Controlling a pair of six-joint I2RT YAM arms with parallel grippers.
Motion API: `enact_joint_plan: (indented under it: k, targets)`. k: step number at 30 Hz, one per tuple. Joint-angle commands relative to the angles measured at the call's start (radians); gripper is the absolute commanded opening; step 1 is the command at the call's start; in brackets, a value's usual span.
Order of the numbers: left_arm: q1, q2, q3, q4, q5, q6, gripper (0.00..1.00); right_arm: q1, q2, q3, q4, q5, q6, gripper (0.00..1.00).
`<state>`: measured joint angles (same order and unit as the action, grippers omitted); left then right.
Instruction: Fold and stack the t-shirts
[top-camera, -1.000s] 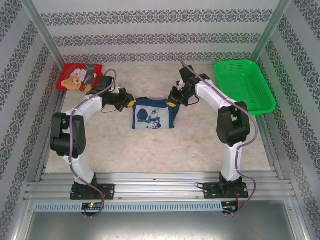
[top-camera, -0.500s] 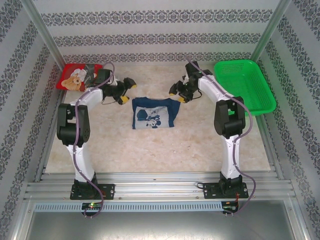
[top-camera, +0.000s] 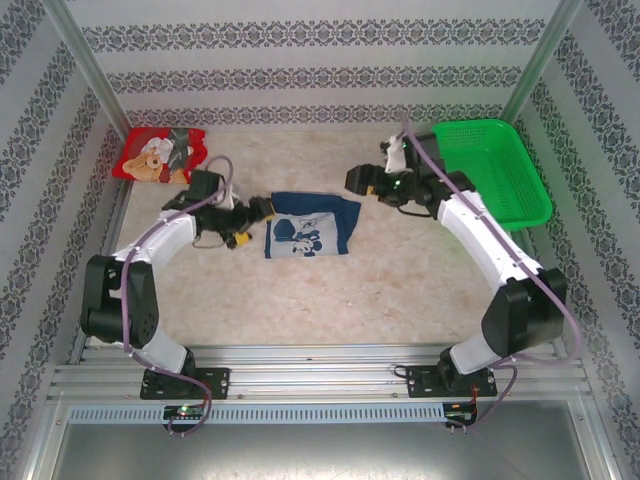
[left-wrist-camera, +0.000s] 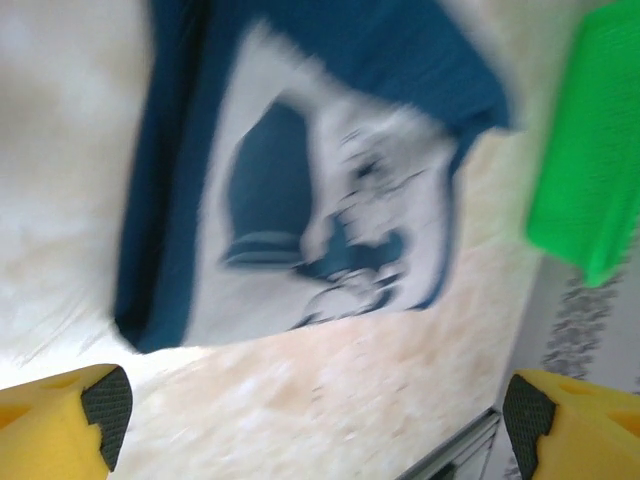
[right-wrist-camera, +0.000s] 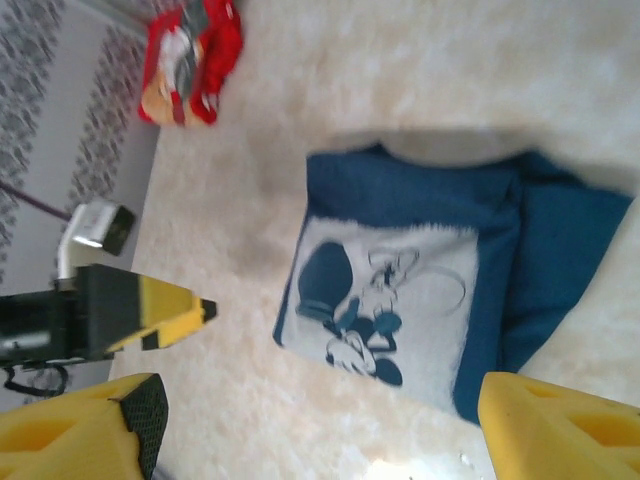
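Note:
My left gripper's fingers hang over bare table, and the navy t-shirt's nearest side edge (top-camera: 268, 237) (left-wrist-camera: 162, 275) lies below and beside them, so I will lower them across onto it next.
The navy t-shirt (top-camera: 308, 226) with the white mouse print lies folded at mid-table, print up, one flap sticking out at its upper right. The left wrist view shows it blurred (left-wrist-camera: 180, 170); in the right wrist view it lies flat below the camera (right-wrist-camera: 400, 290). My left gripper (top-camera: 251, 222) is open just off the shirt's left edge, its yellow fingers (left-wrist-camera: 60, 425) wide apart over bare table. My right gripper (top-camera: 364, 182) is open beyond the shirt's upper right corner, holding nothing, fingers (right-wrist-camera: 560, 430) spread. The red teddy-bear t-shirt (top-camera: 160, 155) lies bunched at the back left (right-wrist-camera: 190, 55).
The green mesh basket (top-camera: 492, 172) stands at the back right, close behind the right arm, and shows as a green blur (left-wrist-camera: 590, 170) in the left wrist view. Patterned walls close in the table on three sides. Bare table runs in front of the navy shirt.
Both grippers opened and let go of the navy shirt's upper corners. The left gripper moved to the shirt's left edge. The right arm swung outward toward the basket.

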<state>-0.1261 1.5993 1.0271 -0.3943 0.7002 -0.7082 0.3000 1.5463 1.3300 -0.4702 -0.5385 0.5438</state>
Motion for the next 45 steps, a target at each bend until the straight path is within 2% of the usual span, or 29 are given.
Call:
enact_joint_plan:
  k: [1,3,6,8,11,23,29,34,37,40,45]
  targets:
    - [-0.013,0.027,-0.082,0.146,-0.036,-0.048,0.93,0.023,0.109,-0.054,0.141,-0.075,0.072,0.79]
    - [-0.029,0.05,-0.083,0.189,-0.068,-0.056,0.92,0.028,0.191,-0.027,0.243,-0.115,0.152,0.69]
    - [-0.047,0.092,-0.078,0.254,-0.074,-0.079,0.92,0.037,0.329,0.046,0.347,-0.137,0.251,0.46]
    - [-0.055,0.116,-0.066,0.272,-0.086,-0.083,0.92,0.042,0.421,0.109,0.37,-0.14,0.287,0.35]
    - [-0.059,0.142,-0.058,0.297,-0.103,-0.087,0.92,0.044,0.529,0.189,0.4,-0.139,0.326,0.26]
    - [-0.067,0.29,-0.039,0.398,-0.092,-0.133,0.87,0.01,0.796,0.439,0.303,-0.06,0.338,0.23]
    - [-0.095,0.348,0.02,0.407,-0.082,-0.149,0.84,0.0,0.831,0.58,0.199,-0.072,0.274,0.3]
    - [-0.138,0.385,0.092,0.349,-0.113,-0.126,0.82,-0.016,0.733,0.605,0.193,-0.108,0.244,0.38]
    - [-0.156,0.397,0.107,0.371,-0.125,-0.135,0.8,-0.016,0.647,0.605,0.132,-0.136,0.197,0.4]
    - [-0.177,0.419,0.174,0.321,-0.139,-0.11,0.77,-0.013,0.533,0.525,0.126,-0.166,0.181,0.42]
    - [-0.234,0.485,0.345,0.147,-0.184,-0.039,0.69,-0.01,0.315,0.314,0.147,-0.203,0.171,0.43]
